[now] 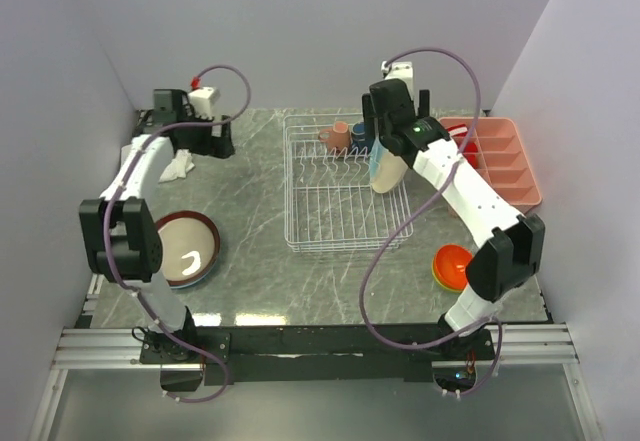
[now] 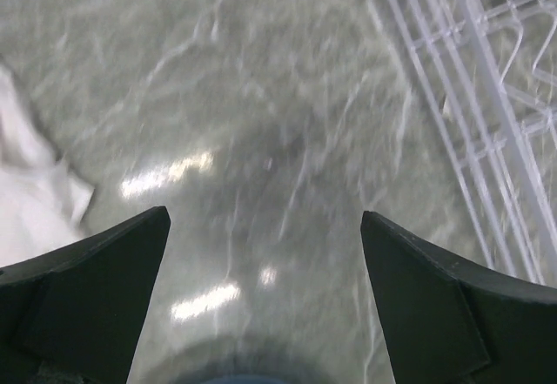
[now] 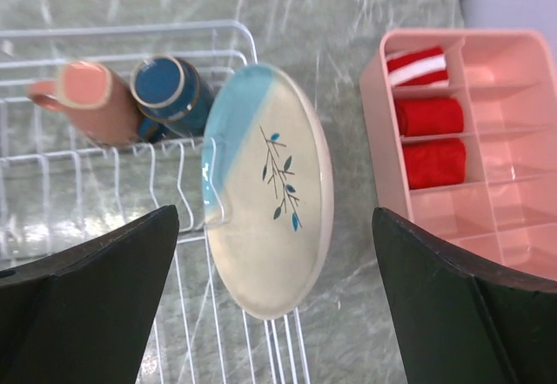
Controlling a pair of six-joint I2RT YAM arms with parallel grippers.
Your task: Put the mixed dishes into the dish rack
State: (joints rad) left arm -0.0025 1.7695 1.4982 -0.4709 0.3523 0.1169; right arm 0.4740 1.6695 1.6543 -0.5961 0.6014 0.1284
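Observation:
My left gripper will move back, down and to the left in the top view, onto the maroon-rimmed plate's far rim [image 1: 162, 223], because that plate is on top of the light-blue one.
The white wire dish rack [image 1: 340, 211] sits mid-table. A cream-and-light-blue plate [image 3: 270, 192] stands on edge at the rack's right side [image 1: 387, 173]. My right gripper [image 3: 276, 227] hangs open just above it, fingers wide on either side and apart from the rim [image 1: 392, 131]. At the rack's back lie a dark blue mug [image 3: 170, 97] and a pink mug [image 3: 87, 97]. My left gripper [image 2: 265, 253] is open over bare table at the back left [image 1: 225, 138], holding nothing. A maroon-rimmed plate [image 1: 185, 249] rests near left on a light-blue one. An orange bowl [image 1: 452, 264] sits near right, nested in a yellow-green bowl.
A pink compartment tray [image 3: 513, 218] with red rolled items [image 3: 431, 114] stands right of the rack [image 1: 505, 161]. A white folded cloth [image 2: 30, 192] lies left of my left gripper [image 1: 178, 166]. The rack's corner [image 2: 487, 97] shows at the right of the left wrist view. Walls close in on three sides.

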